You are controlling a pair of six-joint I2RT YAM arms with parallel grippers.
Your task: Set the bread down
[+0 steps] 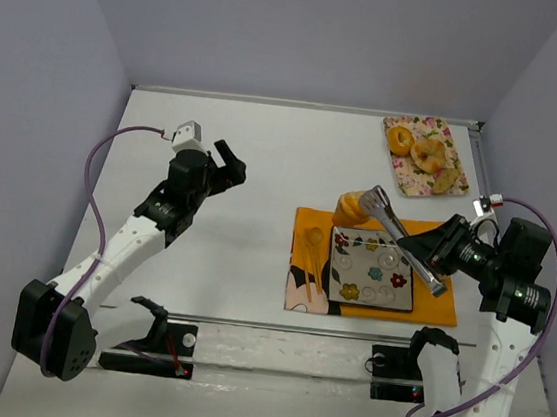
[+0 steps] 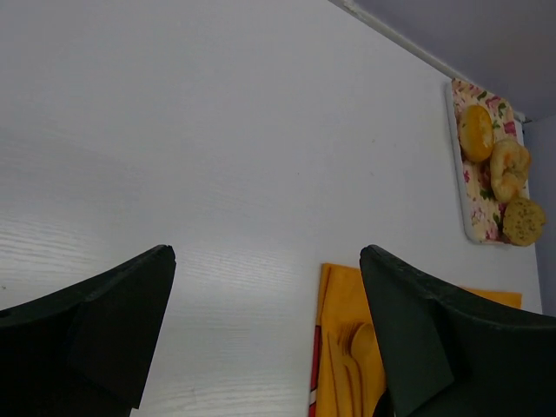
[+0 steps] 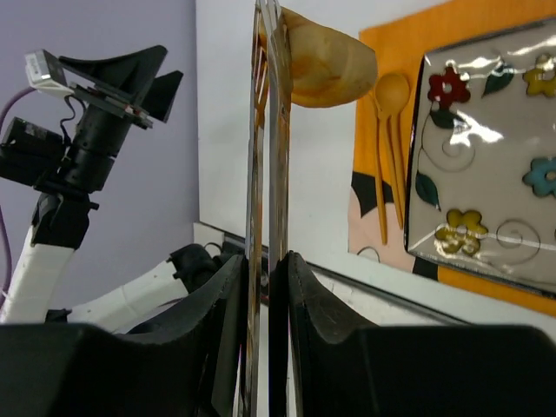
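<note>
The tongs with the croissant (image 1: 352,207) go down and back next for my right gripper to release on the plate's middle (image 1: 364,265), which lies below my gripper, nearer my base.
My right gripper (image 1: 434,256) is shut on a pair of metal tongs (image 1: 401,235), seen close up in the right wrist view (image 3: 268,156) between my right gripper's (image 3: 268,261) fingers. The tong tips pinch the golden-orange croissant (image 1: 352,207), held at the back left corner of the flowered square plate (image 1: 397,301); it also shows in the right wrist view (image 3: 326,56). The tan speckled slice (image 1: 446,179) lies on the floral tray (image 1: 409,183), and shows in the left wrist view (image 2: 524,220). My left gripper (image 1: 224,170) is open and empty over bare table (image 2: 267,254).
The plate sits on an orange placemat (image 1: 443,310) with wooden cutlery (image 1: 311,258) at its left. The floral tray (image 2: 480,187) at the back right also holds a round bun (image 1: 400,139) and a ring pastry (image 1: 428,153). A rail runs along the near edge.
</note>
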